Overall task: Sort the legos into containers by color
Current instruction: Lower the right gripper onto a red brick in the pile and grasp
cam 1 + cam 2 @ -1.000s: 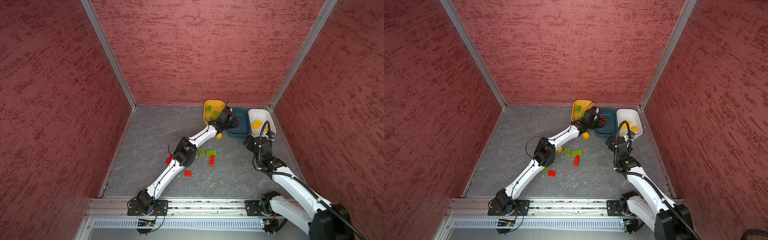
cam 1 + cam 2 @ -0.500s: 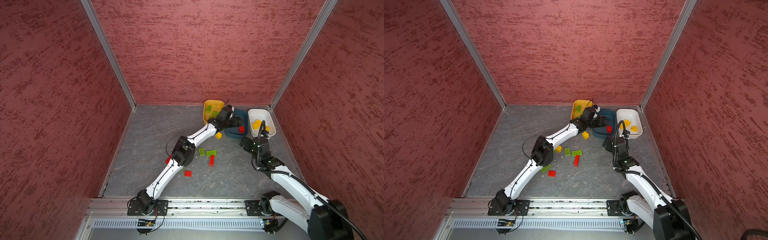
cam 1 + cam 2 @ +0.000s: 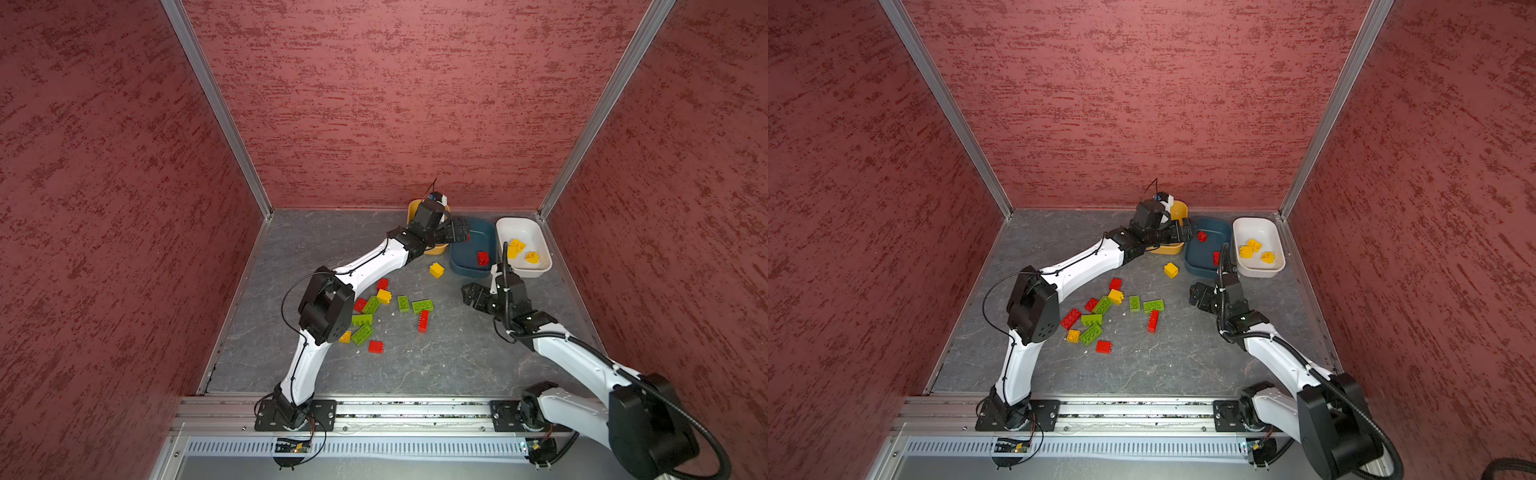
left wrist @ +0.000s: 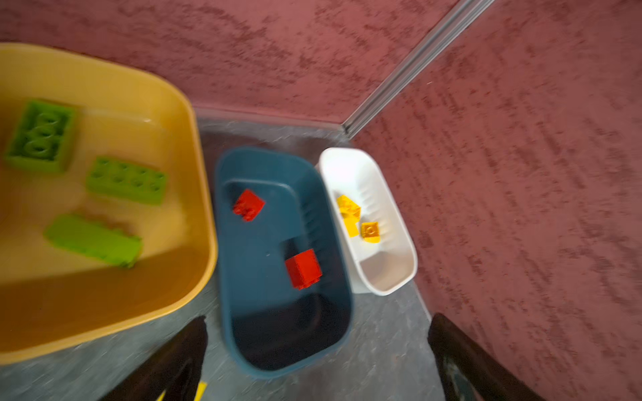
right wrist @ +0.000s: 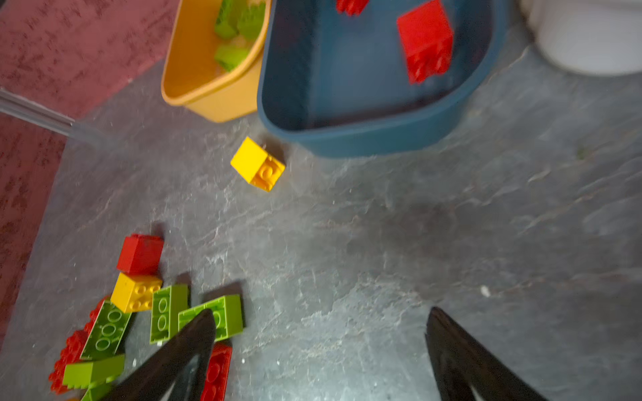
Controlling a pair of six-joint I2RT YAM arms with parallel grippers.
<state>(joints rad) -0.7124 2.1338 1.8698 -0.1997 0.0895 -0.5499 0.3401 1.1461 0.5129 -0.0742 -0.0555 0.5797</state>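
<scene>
I will move my right gripper down and back onto the long red lego (image 3: 422,321) next, which lies below it toward the pile, because the teal tub (image 3: 473,270) holds red ones.
Three containers stand in the far right corner: a yellow-orange tub (image 4: 194,114) with three green legos (image 4: 126,180), a teal tub (image 3: 473,270) and a white tub (image 3: 524,272) with three yellow legos (image 3: 517,247). Two red legos (image 4: 303,267) (image 4: 248,205) lie in the teal tub. My left gripper (image 3: 457,232) hangs open and empty over the teal tub's left rim. My right gripper (image 3: 471,293) is open and empty, low over bare floor in front of the teal tub. A lone yellow lego (image 5: 257,164) lies ahead of it.
Loose red, green and yellow legos (image 3: 374,316) are scattered on the grey floor mid-left, partly under my left arm's elbow (image 3: 326,309). A long red lego (image 3: 423,321) lies at the pile's right. Red walls close in behind and beside the tubs.
My left gripper opened and a red lego dropped from it into the teal tub. My right gripper moved left and nearer, away from the white tub.
</scene>
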